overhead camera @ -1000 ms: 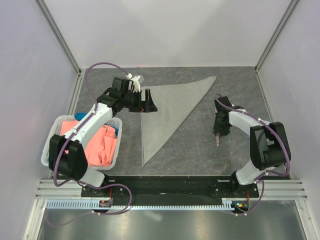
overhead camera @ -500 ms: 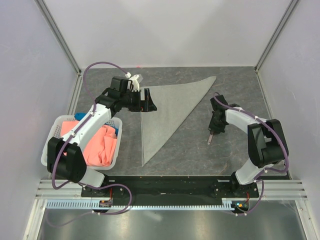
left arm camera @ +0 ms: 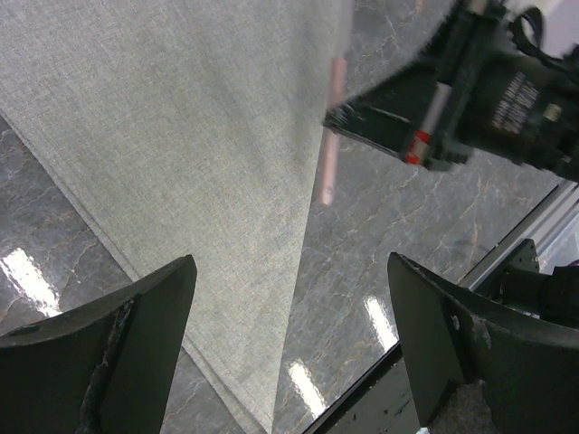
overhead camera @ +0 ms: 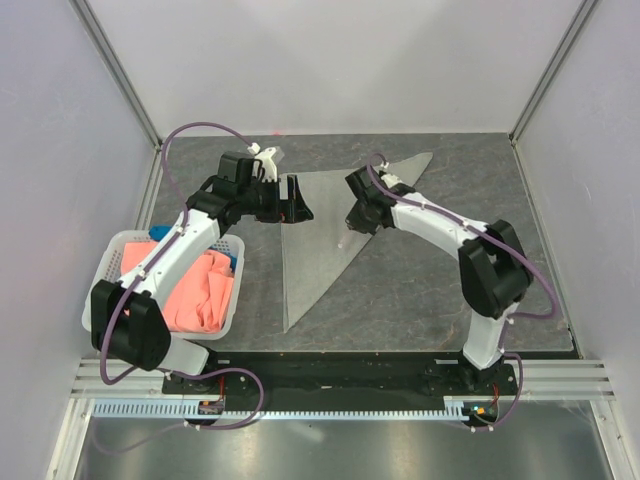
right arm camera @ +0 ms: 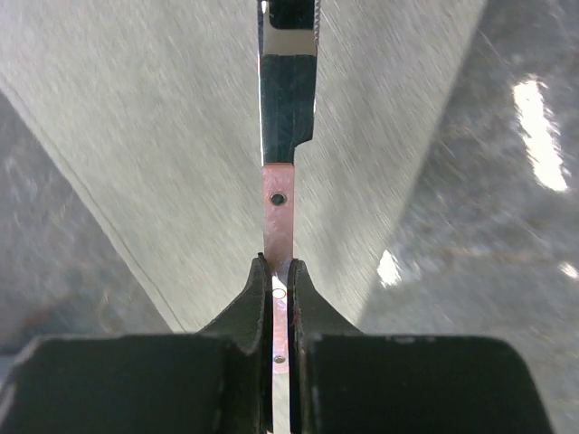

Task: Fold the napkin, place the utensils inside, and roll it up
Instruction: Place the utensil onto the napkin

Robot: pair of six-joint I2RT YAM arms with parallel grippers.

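My right gripper needs to go down next, to the napkin's cloth by the slanted edge (right arm camera: pixel 336 203) below it, and release, because the utensil (right arm camera: pixel 279 212) still hangs above the cloth.
The light grey napkin (overhead camera: pixel 330 225) lies folded into a triangle on the dark table. My right gripper (overhead camera: pixel 352 222) hovers over the napkin's middle, shut on a slim pinkish utensil (right arm camera: pixel 279 212) whose dark end (right arm camera: pixel 288 90) points ahead over the cloth. The jaws (right arm camera: pixel 279 271) pinch its handle. The left wrist view shows the utensil (left arm camera: pixel 330 136) hanging from the right gripper (left arm camera: pixel 434 117) above the napkin's (left arm camera: pixel 181 136) slanted edge. My left gripper (overhead camera: pixel 295 200) stands open and empty at the napkin's far-left corner, its fingers (left arm camera: pixel 136 353) wide apart above the cloth.
A white basket (overhead camera: pixel 100 290) at the left holds a coral-orange cloth (overhead camera: pixel 200 285) and a blue cloth (overhead camera: pixel 233 262). Bare dark table (overhead camera: pixel 450 290) lies right of the napkin. Side walls and metal frame rails (overhead camera: pixel 540 60) enclose the workspace.
The right gripper closed on the utensil on the bare table at the right, lifted it and swung left over the napkin. The left arm has barely moved.
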